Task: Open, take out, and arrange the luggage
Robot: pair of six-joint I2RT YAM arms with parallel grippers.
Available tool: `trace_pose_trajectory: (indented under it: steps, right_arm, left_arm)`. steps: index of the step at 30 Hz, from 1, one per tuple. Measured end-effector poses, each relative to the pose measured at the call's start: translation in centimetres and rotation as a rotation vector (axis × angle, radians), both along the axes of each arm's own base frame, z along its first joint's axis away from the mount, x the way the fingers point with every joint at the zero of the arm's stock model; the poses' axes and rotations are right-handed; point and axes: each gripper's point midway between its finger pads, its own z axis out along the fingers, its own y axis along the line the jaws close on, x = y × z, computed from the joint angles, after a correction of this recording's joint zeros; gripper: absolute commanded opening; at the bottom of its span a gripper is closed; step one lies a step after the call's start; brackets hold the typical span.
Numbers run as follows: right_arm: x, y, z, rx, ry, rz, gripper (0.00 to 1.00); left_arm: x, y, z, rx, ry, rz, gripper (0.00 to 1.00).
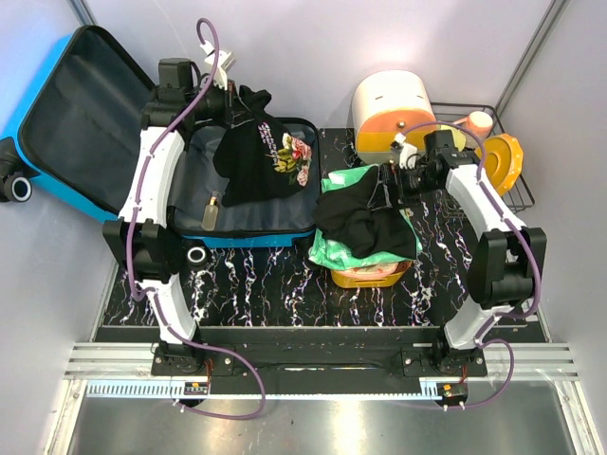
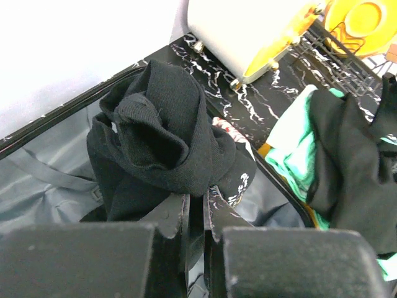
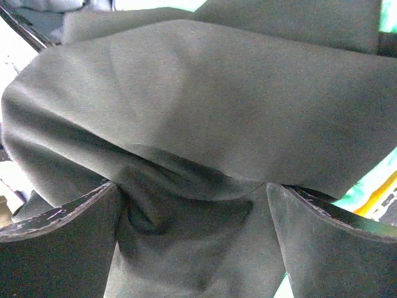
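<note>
My left gripper needs to carry the garment across and back next and let go of it at the black cloth (image 1: pixel 365 218) (image 2: pixel 344 158), which lies to my left gripper's right in the top view.
The blue luggage (image 1: pixel 81 114) lies open at the left, its lid leaning back and its grey-lined base (image 2: pixel 37 186) flat on the table. My left gripper (image 1: pixel 235 102) (image 2: pixel 195 208) is shut on a black garment with a floral print (image 1: pixel 261 156) (image 2: pixel 155 136), which hangs bunched above the base. My right gripper (image 1: pixel 391 180) (image 3: pixel 195 205) stands open over a black cloth (image 1: pixel 365 218) (image 3: pixel 205 105). That cloth lies on green fabric (image 1: pixel 332 248) in a yellow basin (image 1: pixel 365 278), and a fold of it sits between the spread fingers (image 3: pixel 56 239).
A small bottle (image 1: pixel 211 213) lies in the suitcase base. A black-and-white ring (image 1: pixel 196 255) sits at its front edge. At the back right stand a white-and-orange round box (image 1: pixel 394 109) and a wire rack (image 1: pixel 522 190) with a yellow dish (image 1: pixel 503 161) and a pink cup (image 1: pixel 479 121).
</note>
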Motion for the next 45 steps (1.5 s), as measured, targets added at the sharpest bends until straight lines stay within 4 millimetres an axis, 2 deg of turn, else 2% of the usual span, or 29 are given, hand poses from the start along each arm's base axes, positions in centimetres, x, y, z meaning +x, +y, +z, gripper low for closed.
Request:
trace_pose_trajectory:
  steps: [4, 8, 12, 16, 19, 22, 26, 28, 30, 31, 32, 33, 34, 35, 36, 38, 41, 43, 45]
  right_arm:
    - [1.3, -0.1, 2.1, 0.0, -0.124, -0.005, 1.0]
    - [3.5, 0.2, 5.6, 0.021, -0.305, -0.014, 1.0]
    - [6.5, 0.7, 10.7, 0.057, -0.491, -0.031, 1.0]
    - [8.0, 2.1, 15.5, 0.102, -0.639, -0.025, 1.0]
    - [7.6, 5.2, 17.9, 0.158, -0.704, 0.027, 1.0]
    - [5.7, 9.8, 19.0, 0.218, -0.736, 0.122, 1.0]
    - [2.7, 15.5, 19.4, 0.283, -0.754, 0.249, 1.0]
    - [2.0, 17.3, 19.1, 0.296, -0.76, 0.29, 1.0]
    - [2.1, 18.8, 18.3, 0.287, -0.77, 0.314, 1.0]
    - [2.4, 19.2, 17.8, 0.278, -0.774, 0.316, 0.97]
    - [3.0, 19.5, 17.3, 0.261, -0.78, 0.31, 0.7]
    - [3.6, 19.5, 16.8, 0.245, -0.781, 0.302, 0.57]
    - [4.4, 19.5, 16.2, 0.22, -0.788, 0.288, 0.46]
    - [4.9, 19.4, 15.8, 0.201, -0.796, 0.285, 0.32]
    - [5.3, 19.3, 15.5, 0.185, -0.793, 0.27, 0.24]
    - [5.6, 19.1, 15.6, 0.171, -0.812, 0.265, 0.03]
    - [5.1, 18.4, 17.6, 0.168, -0.861, 0.257, 0.0]
    - [3.7, 17.4, 19.6, 0.172, -0.892, 0.246, 0.0]
    - [1.5, 15.9, 22.0, 0.186, -0.936, 0.238, 0.0]
  left_arm:
    - [-1.5, -0.9, 1.6, -0.034, -0.009, -0.036, 0.0]
    - [-3.2, -1.8, 3.5, -0.063, -0.028, -0.068, 0.0]
    - [-5.1, -3.3, 5.3, -0.097, -0.044, -0.109, 0.0]
    - [-6.6, -4.6, 6.6, -0.125, -0.052, -0.143, 0.0]
    - [-7.4, -5.6, 7.4, -0.148, -0.052, -0.164, 0.0]
    - [-8.1, -6.7, 7.8, -0.163, -0.05, -0.186, 0.0]
    - [-8.7, -7.8, 8.0, -0.177, -0.038, -0.209, 0.0]
    - [-9.0, -8.2, 8.1, -0.186, -0.028, -0.218, 0.0]
    - [-9.3, -8.5, 8.4, -0.203, -0.024, -0.234, 0.0]
    - [-9.4, -8.6, 8.5, -0.213, -0.021, -0.241, 0.0]
    - [-9.5, -8.8, 8.7, -0.225, -0.019, -0.252, 0.0]
    - [-9.6, -8.9, 8.9, -0.234, -0.021, -0.259, 0.0]
    - [-9.8, -9.0, 9.1, -0.248, -0.02, -0.266, 0.0]
    - [-10.0, -9.1, 9.4, -0.259, -0.019, -0.272, 0.0]
    - [-10.2, -9.2, 9.7, -0.271, -0.02, -0.279, 0.0]
    - [-10.6, -9.4, 10.4, -0.292, -0.024, -0.293, 0.0]
    - [-10.9, -10.0, 11.7, -0.326, -0.045, -0.312, 0.0]
    - [-11.2, -10.4, 12.9, -0.353, -0.07, -0.331, 0.0]
    - [-11.8, -10.9, 14.0, -0.377, -0.097, -0.357, 0.0]
